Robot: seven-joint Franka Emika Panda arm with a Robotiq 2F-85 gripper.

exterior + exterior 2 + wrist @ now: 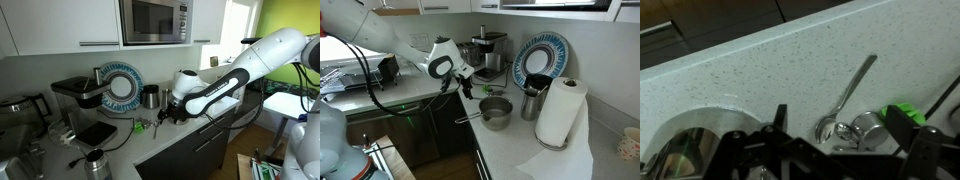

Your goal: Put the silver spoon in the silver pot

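My gripper will lower and reach outward to the spoon's handle (155, 128) (838, 109) just beside the spoon's bowl, since the silver spoon still lies below my open fingers.
The silver spoon (848, 92) lies on the pale speckled counter in the wrist view, with its bowl toward me and its handle pointing away. My gripper (840, 125) is open, and its two dark fingers are still well above the spoon. The silver pot (497, 112), low and round with a long handle, sits on the counter just beside the gripper (466, 84). Its rim shows at the lower left of the wrist view (680, 152). In an exterior view the gripper (166, 114) hangs over the counter, and I cannot make out the spoon there.
A small steel cup (873, 127) and a green object (907, 113) lie right beside the spoon's bowl. A tall steel cylinder (530, 101), a paper towel roll (560, 112) and a blue plate (540, 60) stand behind the pot. A coffee machine (72, 98) and a dark-rimmed jug (96, 163) stand further along.
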